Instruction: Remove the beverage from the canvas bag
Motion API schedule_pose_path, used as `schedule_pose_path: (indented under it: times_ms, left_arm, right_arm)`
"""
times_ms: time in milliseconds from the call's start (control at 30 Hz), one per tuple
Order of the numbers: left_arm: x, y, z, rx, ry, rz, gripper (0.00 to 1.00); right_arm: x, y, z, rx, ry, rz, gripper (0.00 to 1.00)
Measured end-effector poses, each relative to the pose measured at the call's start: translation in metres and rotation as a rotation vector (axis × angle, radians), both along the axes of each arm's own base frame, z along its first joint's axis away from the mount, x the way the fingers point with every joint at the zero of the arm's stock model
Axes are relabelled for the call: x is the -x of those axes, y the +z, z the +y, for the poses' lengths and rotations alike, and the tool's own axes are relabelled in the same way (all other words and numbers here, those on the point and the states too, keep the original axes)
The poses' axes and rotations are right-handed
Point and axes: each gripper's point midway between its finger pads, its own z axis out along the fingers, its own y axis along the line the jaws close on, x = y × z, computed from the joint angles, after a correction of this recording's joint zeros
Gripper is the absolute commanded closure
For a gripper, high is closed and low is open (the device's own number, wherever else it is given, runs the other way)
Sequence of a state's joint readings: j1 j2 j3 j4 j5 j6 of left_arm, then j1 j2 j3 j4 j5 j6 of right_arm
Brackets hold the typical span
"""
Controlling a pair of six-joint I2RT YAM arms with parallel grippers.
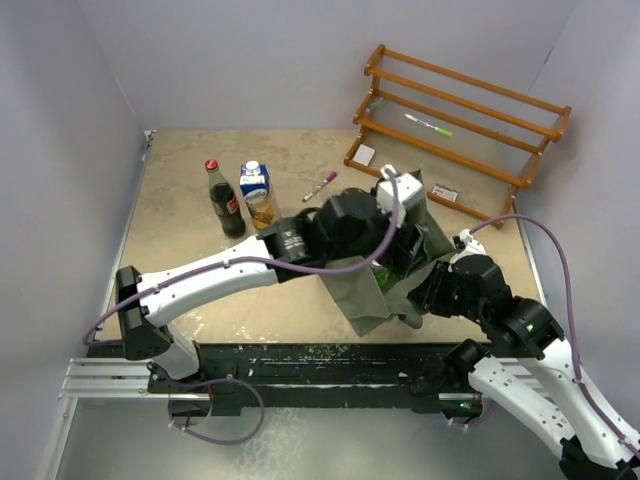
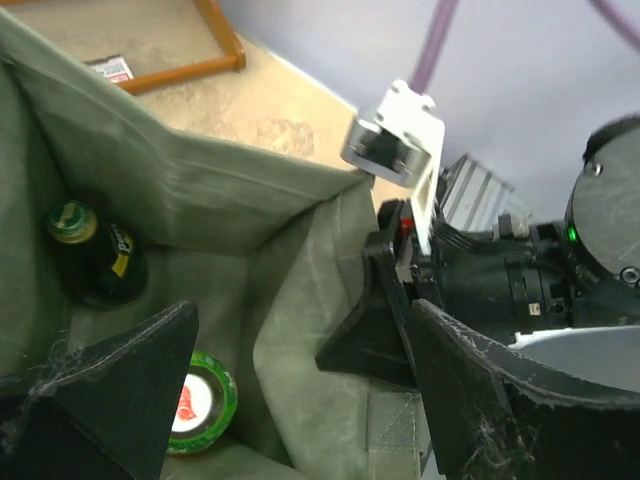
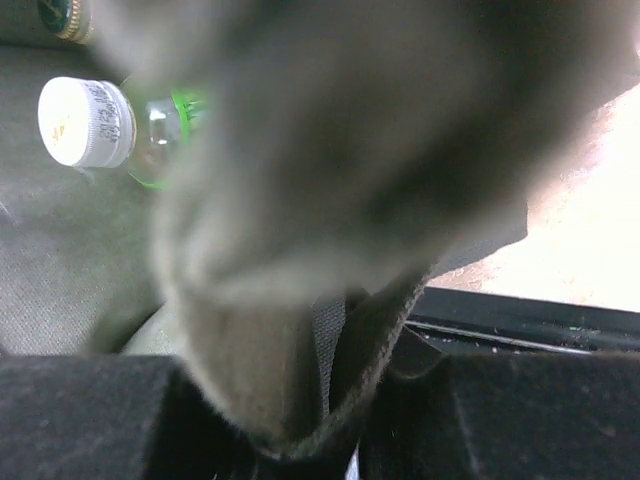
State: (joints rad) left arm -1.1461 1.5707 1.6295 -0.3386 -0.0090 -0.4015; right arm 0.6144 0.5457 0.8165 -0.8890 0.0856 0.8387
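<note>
My left gripper goes down into the canvas bag and toward the left in its wrist view, around the green bottle's top next, because the bottle stands deeper inside.
The grey-green canvas bag (image 1: 372,295) stands open at the table's middle right. In the left wrist view I look down into the canvas bag (image 2: 200,190): a dark bottle with a green and yellow cap (image 2: 95,255) and a green bottle with a white and red cap (image 2: 200,400) stand inside. My left gripper (image 2: 300,330) is open and empty above the bag's opening, over its middle. My right gripper (image 3: 320,400) is shut on the bag's rim fabric (image 3: 300,250) at the right side (image 1: 430,290). A white-capped green bottle (image 3: 90,120) shows inside the bag in the right wrist view.
A cola bottle (image 1: 224,200) and a juice carton (image 1: 259,194) stand at the back left of the table. A wooden rack (image 1: 460,130) holding a green marker (image 1: 428,125) sits at the back right. A pink pen (image 1: 320,186) and small cards (image 1: 443,193) lie near the bag.
</note>
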Motion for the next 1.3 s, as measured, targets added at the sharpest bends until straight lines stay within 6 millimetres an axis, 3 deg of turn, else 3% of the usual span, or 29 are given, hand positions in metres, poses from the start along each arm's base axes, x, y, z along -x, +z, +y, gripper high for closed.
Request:
schedule_pose_path:
  times_ms: [200, 567, 767, 1067, 1200, 1300]
  left_arm:
    - [0.015, -0.042, -0.018, -0.196, -0.011, -0.06, 0.09]
    - [-0.017, -0.092, 0.016, -0.384, 0.177, -0.087, 0.01]
    - [-0.023, -0.096, 0.024, -0.386, 0.255, -0.067, 0.01]
    - [-0.013, -0.104, 0.048, -0.342, 0.309, 0.01, 0.01]
    - [-0.014, -0.106, 0.046, -0.319, 0.323, 0.026, 0.01]
    - [-0.018, -0.106, 0.041, -0.306, 0.334, 0.019, 0.08]
  right_arm:
    - [0.001, -0.003, 0.001, -0.003, 0.0, 0.01, 0.74]
    - [0.002, -0.002, 0.0, -0.008, 0.001, 0.006, 0.74]
    - [0.003, -0.002, 0.0, -0.006, 0.0, 0.008, 0.74]
    - [0.003, -0.002, 0.0, -0.005, 0.004, 0.005, 0.73]
    - [0.003, -0.002, 0.0, -0.002, 0.006, 0.004, 0.74]
    - [0.003, -0.002, 0.0, 0.002, 0.01, 0.004, 0.74]
